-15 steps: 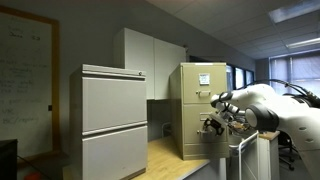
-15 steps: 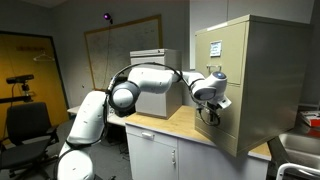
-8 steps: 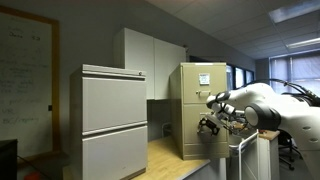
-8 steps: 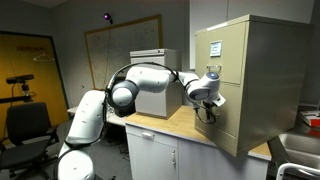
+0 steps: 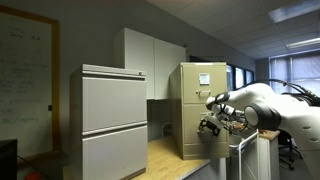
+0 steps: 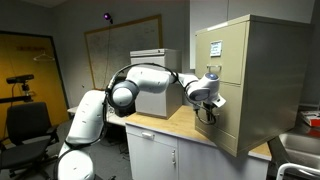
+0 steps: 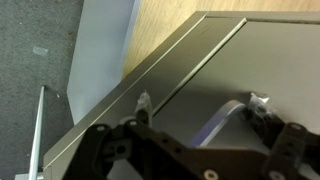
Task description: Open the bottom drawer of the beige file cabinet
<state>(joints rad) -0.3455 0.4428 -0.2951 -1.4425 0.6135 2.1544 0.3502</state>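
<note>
I should next slide my gripper along the silver pull, toward the lower left in the wrist view, and then close it.
The beige file cabinet [image 5: 198, 105] stands on a wooden counter and shows in both exterior views [image 6: 255, 75], with a white paper on its upper front. My gripper [image 5: 211, 125] is at the front of the bottom drawer [image 5: 192, 138] [image 6: 226, 128], also seen from the side. In the wrist view the gripper [image 7: 203, 105] is open, with one fingertip on each side of the drawer's silver pull [image 7: 226, 117]. The pull lies between the fingers; I cannot tell whether they touch it. The drawer looks shut.
A wider light-grey cabinet [image 5: 113, 120] stands beside the beige one. The wooden counter [image 6: 170, 124] runs in front of the drawer. A black office chair [image 6: 28, 130] and a whiteboard [image 6: 120, 55] are behind the arm.
Over the last second the gripper shifted a little along the drawer front. Since half a second ago nothing has visibly moved.
</note>
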